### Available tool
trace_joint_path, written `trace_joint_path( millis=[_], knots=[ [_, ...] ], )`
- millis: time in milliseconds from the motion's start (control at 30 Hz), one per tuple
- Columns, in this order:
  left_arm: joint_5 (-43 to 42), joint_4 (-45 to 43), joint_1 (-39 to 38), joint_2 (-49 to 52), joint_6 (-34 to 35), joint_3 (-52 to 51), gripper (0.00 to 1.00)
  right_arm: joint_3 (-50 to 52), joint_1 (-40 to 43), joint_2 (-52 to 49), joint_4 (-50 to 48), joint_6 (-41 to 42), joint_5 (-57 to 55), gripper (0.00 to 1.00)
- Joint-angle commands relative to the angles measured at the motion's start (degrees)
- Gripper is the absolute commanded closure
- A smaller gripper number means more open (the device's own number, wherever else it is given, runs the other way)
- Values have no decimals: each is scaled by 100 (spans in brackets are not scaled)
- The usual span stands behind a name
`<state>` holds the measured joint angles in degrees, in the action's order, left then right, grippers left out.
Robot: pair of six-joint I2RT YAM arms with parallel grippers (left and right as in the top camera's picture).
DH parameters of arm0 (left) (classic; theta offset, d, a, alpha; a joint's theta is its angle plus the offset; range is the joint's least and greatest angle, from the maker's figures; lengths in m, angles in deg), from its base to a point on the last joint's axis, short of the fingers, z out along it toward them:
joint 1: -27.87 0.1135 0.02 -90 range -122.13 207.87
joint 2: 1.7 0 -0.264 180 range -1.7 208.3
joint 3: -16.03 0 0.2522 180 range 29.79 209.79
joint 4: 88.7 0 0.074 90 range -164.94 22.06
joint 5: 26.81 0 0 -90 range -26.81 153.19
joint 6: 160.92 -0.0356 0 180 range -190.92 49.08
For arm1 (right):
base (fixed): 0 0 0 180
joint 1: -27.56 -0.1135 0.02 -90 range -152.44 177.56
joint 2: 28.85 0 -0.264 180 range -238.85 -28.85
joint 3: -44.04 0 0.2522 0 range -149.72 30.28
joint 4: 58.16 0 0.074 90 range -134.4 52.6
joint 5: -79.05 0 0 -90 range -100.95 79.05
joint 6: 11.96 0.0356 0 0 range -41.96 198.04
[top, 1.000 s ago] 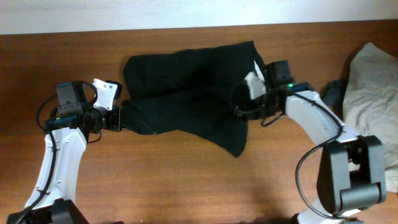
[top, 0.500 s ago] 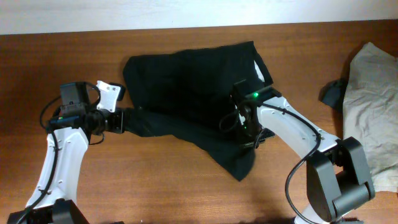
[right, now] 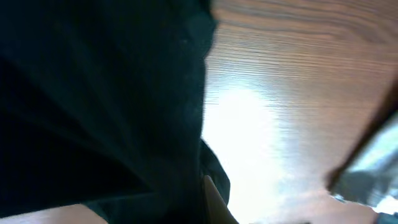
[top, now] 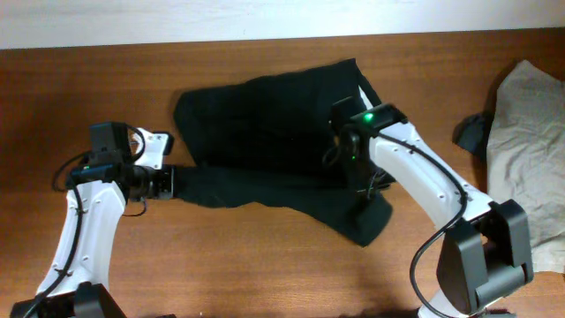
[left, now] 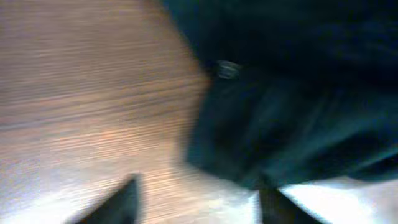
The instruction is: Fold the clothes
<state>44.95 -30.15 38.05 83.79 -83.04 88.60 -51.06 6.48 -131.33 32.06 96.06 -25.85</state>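
Note:
The near corner of the fabric trails crooked, so my right gripper needs to move outward and toward the beige cloth next, over the bare wood (top: 401, 193) (right: 242, 137) beside the shorts, and release the fabric.
The clothes (top: 265, 132) are black shorts spread across the middle of the table, with a corner trailing toward the front right (top: 366, 230). My left gripper (top: 174, 183) is at the shorts' left edge. In the left wrist view its fingertips (left: 127, 199) stand apart over bare wood, and the black fabric (left: 292, 112) lies just ahead; the left gripper (left: 199, 208) is open. My right gripper (top: 365, 196) is over the front right part of the shorts. In the right wrist view black fabric (right: 99, 106) fills the left side and the right gripper (right: 205, 202) is shut on it.
A crumpled beige cloth (top: 530, 150) lies at the right edge of the wooden table (top: 265, 274), with a small dark object (top: 472, 132) beside it. A blurred grey shape (right: 367, 174) shows at the right of the right wrist view.
My left gripper has opened and let go of the shorts' left edge. My right gripper came from the back right waistband to the front right, shut on the fabric, and dragged the front corner rightward.

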Motion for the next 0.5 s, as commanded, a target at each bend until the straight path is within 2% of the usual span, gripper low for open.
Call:
trace_joint_path(
  millis=[0, 133, 367, 467],
  knots=[
    [-308, -267, 129, -90, 286, 50, 1, -358, 299, 22, 216, 4, -533, 96],
    [-1161, -1091, 363, -87, 262, 50, 1, -402, 393, 22, 317, -170, -271, 96],
    [-1331, -1539, 387, 243, 264, 48, 1, -402, 391, 22, 278, -170, -149, 96],
    [-2114, -2297, 382, 763, 280, 48, 1, -402, 389, 22, 238, -170, -9, 96]
  ],
)
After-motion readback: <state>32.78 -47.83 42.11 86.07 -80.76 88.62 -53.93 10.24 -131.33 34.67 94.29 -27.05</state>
